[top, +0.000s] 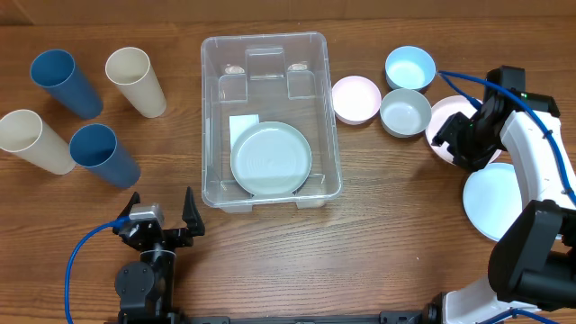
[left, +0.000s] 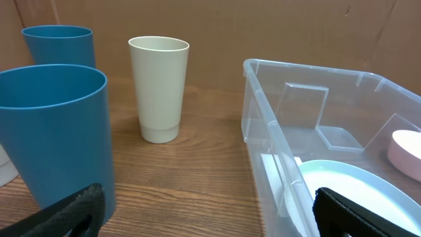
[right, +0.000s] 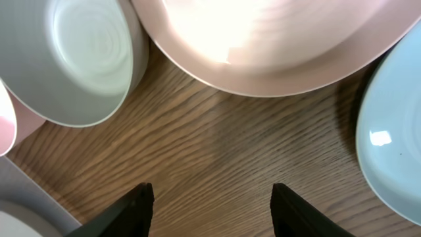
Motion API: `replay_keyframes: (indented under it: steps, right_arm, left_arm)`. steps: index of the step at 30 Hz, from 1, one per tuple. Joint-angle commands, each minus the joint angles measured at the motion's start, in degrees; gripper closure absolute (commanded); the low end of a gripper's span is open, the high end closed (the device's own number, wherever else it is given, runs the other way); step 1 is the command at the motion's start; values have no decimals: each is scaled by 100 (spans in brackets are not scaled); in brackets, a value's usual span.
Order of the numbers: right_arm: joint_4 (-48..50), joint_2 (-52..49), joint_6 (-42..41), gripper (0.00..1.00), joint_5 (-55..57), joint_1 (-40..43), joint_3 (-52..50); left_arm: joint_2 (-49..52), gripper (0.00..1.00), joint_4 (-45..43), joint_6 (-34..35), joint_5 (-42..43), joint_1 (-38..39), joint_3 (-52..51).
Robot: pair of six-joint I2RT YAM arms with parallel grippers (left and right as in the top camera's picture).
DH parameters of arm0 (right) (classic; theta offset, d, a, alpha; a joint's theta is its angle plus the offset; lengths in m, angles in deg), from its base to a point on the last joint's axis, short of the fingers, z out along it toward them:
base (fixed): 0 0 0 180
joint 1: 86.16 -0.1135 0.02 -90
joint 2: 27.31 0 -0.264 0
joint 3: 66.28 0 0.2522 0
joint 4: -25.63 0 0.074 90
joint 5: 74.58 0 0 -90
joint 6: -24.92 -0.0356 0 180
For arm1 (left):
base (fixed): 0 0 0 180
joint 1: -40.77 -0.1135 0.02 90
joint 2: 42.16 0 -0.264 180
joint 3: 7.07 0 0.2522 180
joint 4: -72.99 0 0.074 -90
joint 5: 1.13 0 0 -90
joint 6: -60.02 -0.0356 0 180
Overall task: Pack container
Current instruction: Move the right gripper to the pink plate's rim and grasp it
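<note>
My right gripper turns next, then moves down to the pink plate's rim beside the light blue plate (right: 395, 145).
The clear container (top: 213, 108) stands mid-table with a pale green plate (top: 271, 159) inside it; its near corner shows in the left wrist view (left: 263, 118). My left gripper (top: 159, 219) is open and empty at the front left, apart from the container. My right gripper (top: 457, 137) is open and empty, over the edge of a pink plate (top: 446, 115). In the right wrist view the fingers (right: 210, 204) hover above bare wood, with the pink plate (right: 276, 39) ahead, a grey bowl (right: 72, 59) to the left and a light blue plate (right: 395, 145) on the right.
Two blue cups (top: 65, 82) (top: 103, 153) and two cream cups (top: 135, 80) (top: 34, 139) stand at the left. A pink bowl (top: 356, 98), a blue bowl (top: 409, 67) and the grey bowl (top: 405, 112) sit right of the container. The light blue plate (top: 490, 202) lies front right.
</note>
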Motion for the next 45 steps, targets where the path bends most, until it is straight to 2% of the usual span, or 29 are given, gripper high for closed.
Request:
replay_keyframes:
  steps: [1, 7, 13, 24, 33, 43, 45]
  right_arm:
    - [37, 103, -304, 40, 514, -20, -17]
    - [79, 66, -876, 40, 1228, 50, -76]
    - [140, -229, -1497, 41, 1163, 61, -76]
    - [57, -291, -1937, 39, 907, 33, -138]
    - [776, -291, -2562, 40, 632, -120, -826]
    - [1222, -291, -2994, 43, 520, -118, -848]
    - [1351, -291, -3296, 45, 579, -118, -863]
  left_arm:
    - [-48, 0, -2, -87, 66, -35, -20]
    - [-48, 0, -2, -87, 66, -35, -20]
    - [-48, 0, -2, -87, 66, -35, -20]
    - [-48, 0, -2, -85, 66, -35, -20]
    - [-48, 0, -2, -87, 66, -35, -20]
    - [-48, 0, -2, -87, 66, -35, -20]
    - [-48, 0, -2, -87, 66, -35, -20]
